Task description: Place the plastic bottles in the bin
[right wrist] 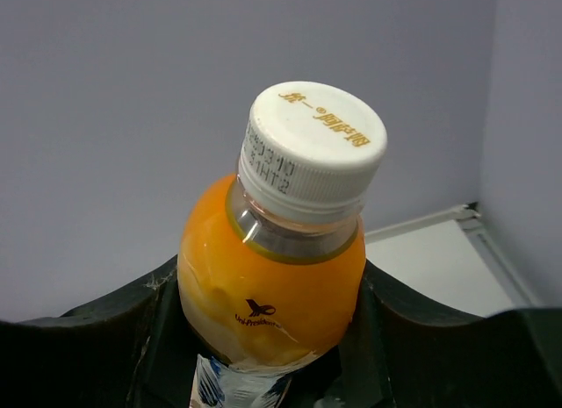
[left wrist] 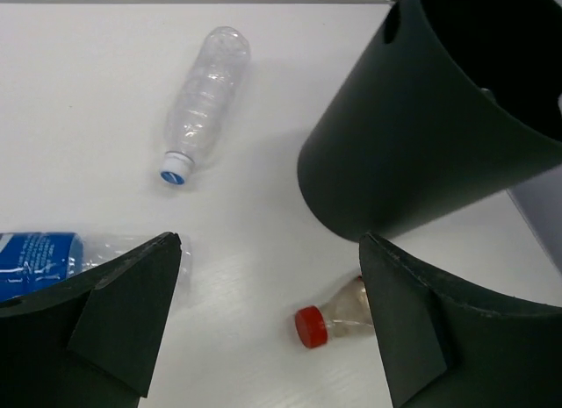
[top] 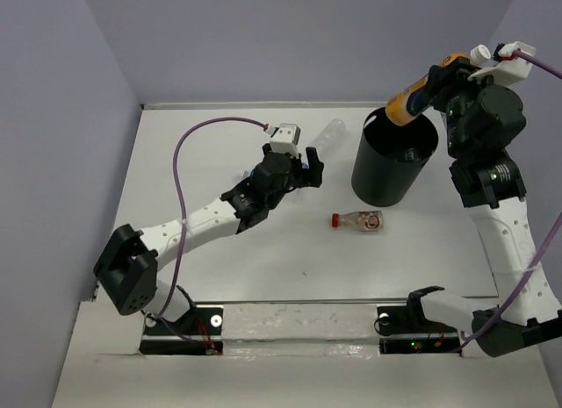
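My left gripper brings its open fingers outward and down around the bottle's capped half (top: pixel 324 144) (left wrist: pixel 190 125) next, since the clear bottle lies below and outward of it.
My right gripper (top: pixel 432 85) is shut on an orange-juice bottle (top: pixel 408 103) and holds it tilted over the far rim of the tall black bin (top: pixel 395 162). In the right wrist view that orange bottle (right wrist: pixel 272 285), with a white cap, fills the space between the fingers (right wrist: pixel 149 311). My left gripper (left wrist: pixel 270 250) hovers open left of the bin (left wrist: pixel 421 136), with nothing in it. Below it lie a small red-capped bottle (left wrist: pixel 329 322), a blue-labelled bottle (left wrist: pixel 39 259) partly behind the left finger, and a clear blue-capped bottle (left wrist: pixel 204 96). The top view shows the red-capped bottle (top: pixel 357 220) in front of the bin and the clear one (top: pixel 327 136) to its left.
Lilac walls close in the white table (top: pixel 219 250) at the back and on both sides. A purple cable (top: pixel 189 149) loops above the left arm. The right arm's upper links (top: pixel 492 162) stand just right of the bin.
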`<state>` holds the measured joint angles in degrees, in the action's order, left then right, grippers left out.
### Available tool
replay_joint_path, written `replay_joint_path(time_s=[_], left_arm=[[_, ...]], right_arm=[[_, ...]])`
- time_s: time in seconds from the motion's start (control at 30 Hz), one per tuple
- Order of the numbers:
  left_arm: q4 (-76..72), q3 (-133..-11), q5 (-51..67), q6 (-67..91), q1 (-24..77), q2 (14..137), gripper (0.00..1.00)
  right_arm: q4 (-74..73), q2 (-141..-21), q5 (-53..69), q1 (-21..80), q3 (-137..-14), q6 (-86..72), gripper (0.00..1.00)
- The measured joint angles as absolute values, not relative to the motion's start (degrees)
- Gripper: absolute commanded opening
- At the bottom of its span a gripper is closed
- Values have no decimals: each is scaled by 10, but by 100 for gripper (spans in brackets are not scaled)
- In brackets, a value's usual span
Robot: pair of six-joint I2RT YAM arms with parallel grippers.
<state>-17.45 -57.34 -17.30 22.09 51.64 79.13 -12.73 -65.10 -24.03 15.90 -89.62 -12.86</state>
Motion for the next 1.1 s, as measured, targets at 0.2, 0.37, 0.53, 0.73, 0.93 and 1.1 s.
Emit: replay_joint_path(time_s=[0.2,0.37,0.53,0.73,0.93,1.1], left_arm=[[-155,-661,-163,190,469,910,99],[-136,-759,-148,148,446,1009,99],[-93,-882,-124,98,435,1115,99],[-26,-1005,-93,57,422,1235,99],[27,-1093,-107,43,412,1333,99],[59,-1170,-115,43,404,1398,99]], right_arm=[[-150,-706,-261,102,-857,-95,23],[-172,-750,-233,90,-817,-103,56],[-197,-764,-189,90,-806,-129,96],[-215,-723,-153,90,-804,-148,96],[-214,-635,-101,90,-782,-158,96],[-211,-588,-28,90,-744,-171,96]])
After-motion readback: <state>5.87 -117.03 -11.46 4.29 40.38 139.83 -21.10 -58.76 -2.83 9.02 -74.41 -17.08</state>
